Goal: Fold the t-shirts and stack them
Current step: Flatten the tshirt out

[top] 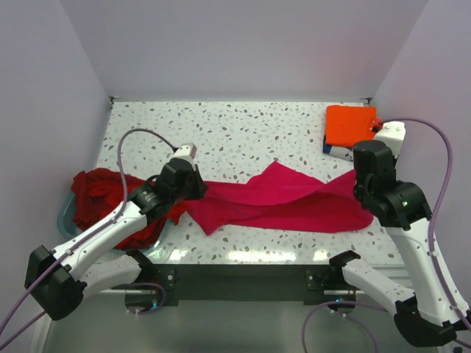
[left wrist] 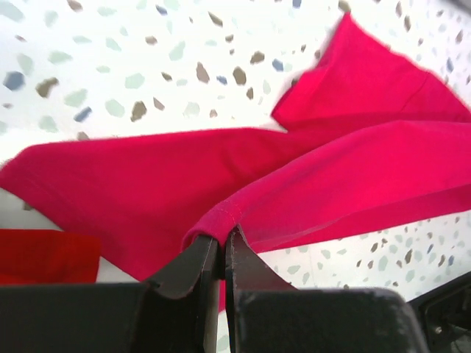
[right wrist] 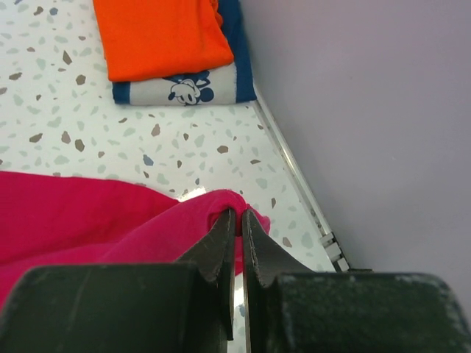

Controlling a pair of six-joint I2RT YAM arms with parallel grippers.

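My left gripper brings the magenta-pink t-shirt's raised hem back and down onto the bare table by the tub next.
A magenta-pink t-shirt (top: 280, 198) lies stretched across the middle of the table between both arms. My left gripper (left wrist: 222, 239) is shut on a hemmed edge of the magenta-pink t-shirt (left wrist: 147, 191) at its left end. My right gripper (right wrist: 239, 213) is shut on a fold of the same t-shirt (right wrist: 88, 213) at its right end. A folded orange t-shirt (top: 350, 123) rests on a folded navy blue t-shirt with white print (right wrist: 184, 88) at the back right corner. Dark red t-shirts (top: 99, 195) are heaped at the left.
A pale blue tub (top: 65, 215) holds the dark red heap at the table's left edge. Walls close in the table on the left, back and right; the right wall (right wrist: 368, 110) is close beside my right gripper.
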